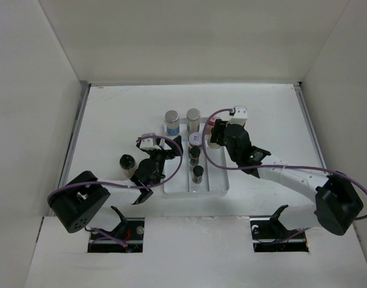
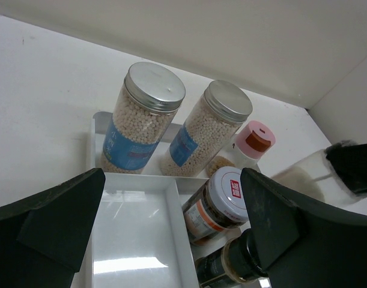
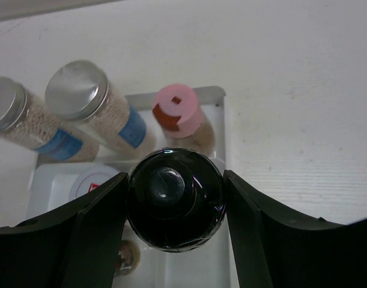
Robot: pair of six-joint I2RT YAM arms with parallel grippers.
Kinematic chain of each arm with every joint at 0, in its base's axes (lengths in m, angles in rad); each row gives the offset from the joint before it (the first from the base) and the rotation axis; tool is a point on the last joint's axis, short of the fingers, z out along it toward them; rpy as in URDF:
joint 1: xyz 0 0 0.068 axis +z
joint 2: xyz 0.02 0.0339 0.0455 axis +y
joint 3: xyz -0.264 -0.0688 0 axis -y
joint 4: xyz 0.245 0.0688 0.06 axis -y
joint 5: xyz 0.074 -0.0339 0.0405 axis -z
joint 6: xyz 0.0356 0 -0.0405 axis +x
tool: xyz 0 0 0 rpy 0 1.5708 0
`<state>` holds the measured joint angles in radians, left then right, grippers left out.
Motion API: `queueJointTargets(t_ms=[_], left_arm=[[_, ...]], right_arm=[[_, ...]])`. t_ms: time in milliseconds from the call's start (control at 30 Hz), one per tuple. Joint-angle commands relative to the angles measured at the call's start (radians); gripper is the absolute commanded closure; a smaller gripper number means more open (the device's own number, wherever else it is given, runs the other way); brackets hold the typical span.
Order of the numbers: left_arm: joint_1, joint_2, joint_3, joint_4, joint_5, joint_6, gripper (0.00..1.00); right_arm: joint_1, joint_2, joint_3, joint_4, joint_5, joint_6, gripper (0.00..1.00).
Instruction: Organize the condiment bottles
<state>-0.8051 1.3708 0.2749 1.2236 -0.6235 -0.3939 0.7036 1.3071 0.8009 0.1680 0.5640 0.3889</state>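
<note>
Next, my right gripper moves down onto the bare spot beside the white-lidded jar and releases the black-capped bottle, since that part of the tray (image 1: 178,182) stands empty.
A white tray (image 1: 178,182) lies mid-table. At its far end stand two silver-capped jars of beige beads (image 1: 172,122) (image 1: 193,120) and a pink-capped bottle (image 1: 211,124). Nearer stand a white-lidded jar (image 1: 195,140) and two dark-capped bottles (image 1: 195,153) (image 1: 198,174). My right gripper (image 3: 175,201) is shut on a black-capped bottle (image 3: 171,195) above the tray's right column, just in front of the pink-capped bottle (image 3: 178,110). My left gripper (image 2: 171,186) hangs open over the bare left compartment (image 2: 135,240). Another dark-capped jar (image 1: 127,162) stands on the table left of it.
White walls (image 1: 39,90) close in the table on the left, back and right. Purple cables (image 1: 273,168) loop over both arms. The arm bases (image 1: 81,204) (image 1: 336,204) sit at the near edge.
</note>
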Motion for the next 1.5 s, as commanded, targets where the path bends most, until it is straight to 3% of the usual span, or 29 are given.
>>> queueJointTargets(t_ms=[0,200,333,533,667,967,1167,1300,1467], left_arm=[[0.008,-0.019,0.018,0.05,0.002,-0.011,0.0],[0.004,-0.022,0.018,0.05,0.001,-0.011,0.0],[0.01,-0.013,0.021,0.048,-0.015,-0.01,0.0],[0.036,-0.082,0.059,-0.056,-0.042,-0.008,0.0],[0.037,-0.211,0.122,-0.31,-0.111,-0.002,0.0],[0.07,-0.587,0.323,-1.269,-0.267,-0.04,0.0],[0.151,-0.63,0.377,-1.758,-0.225,-0.288,0.11],[0.209,-0.599,0.35,-1.82,-0.159,-0.352,0.11],[0.24,-0.52,0.32,-1.759,-0.208,-0.361,0.11]], right_arm=[[0.026,0.027,0.014,0.111,0.008,0.014,0.56],[0.038,0.129,-0.023,0.157,0.026,0.012,0.54],[0.041,0.152,-0.048,0.197,0.073,-0.002,0.42],[0.05,0.037,-0.078,0.188,0.057,-0.01,0.06],[0.05,-0.127,-0.138,0.15,0.037,0.005,0.0],[0.024,-0.347,-0.296,0.1,-0.016,0.109,0.02],[0.033,-0.333,-0.308,0.122,-0.067,0.125,0.0],[0.033,-0.345,-0.316,0.131,-0.085,0.13,0.0],[0.035,-0.365,-0.325,0.136,-0.099,0.133,0.0]])
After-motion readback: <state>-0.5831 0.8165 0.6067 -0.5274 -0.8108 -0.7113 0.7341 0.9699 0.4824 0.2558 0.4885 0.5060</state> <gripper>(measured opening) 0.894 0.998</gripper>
